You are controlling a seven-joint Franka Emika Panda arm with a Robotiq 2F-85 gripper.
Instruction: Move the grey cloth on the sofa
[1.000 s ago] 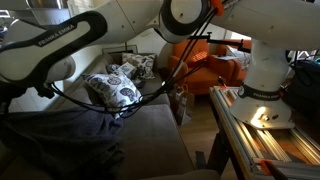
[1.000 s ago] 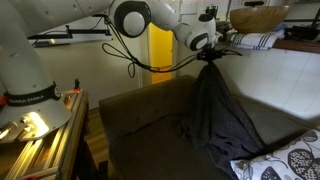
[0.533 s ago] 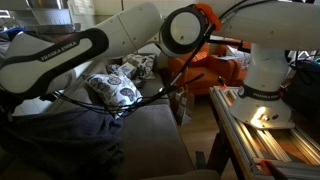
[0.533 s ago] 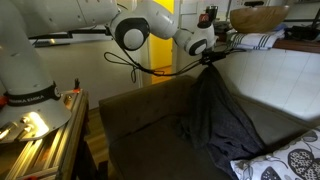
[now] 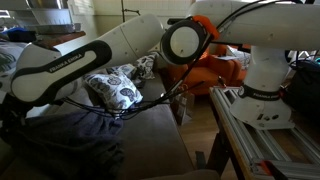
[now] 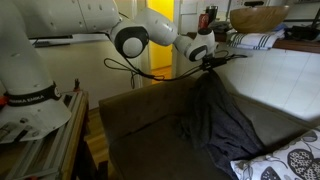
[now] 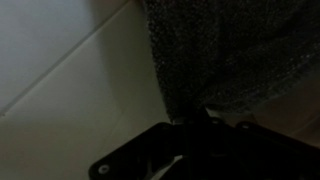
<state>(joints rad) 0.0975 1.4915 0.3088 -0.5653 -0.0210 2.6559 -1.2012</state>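
Note:
My gripper lifts the top of the grey cloth slightly and toward the pale backrest next, then releases it.
The grey cloth (image 6: 218, 118) hangs in a dark, rumpled cone from my gripper (image 6: 207, 60), and its lower folds spread on the seat of the sofa (image 6: 135, 125). The gripper is shut on the cloth's top, next to the pale backrest (image 6: 275, 85). In the wrist view the cloth (image 7: 235, 55) fills the upper right above the dark gripper (image 7: 198, 128). In an exterior view the cloth (image 5: 55, 145) lies heaped at the lower left on the sofa (image 5: 155, 135). There my arm crosses above it and the gripper is at the left edge.
White black-patterned pillows (image 5: 115, 88) lie on the sofa, and one shows at the lower right (image 6: 285, 160). An orange armchair (image 5: 208, 65) stands beyond the sofa's end. The robot's base stand (image 5: 262, 130) is beside the sofa. A wooden bowl (image 6: 258, 18) sits above the pale backrest.
My gripper has moved down and a little along the backrest with the cloth in it, so the hanging cloth's peak sits lower. The arm has swung lower across the sofa.

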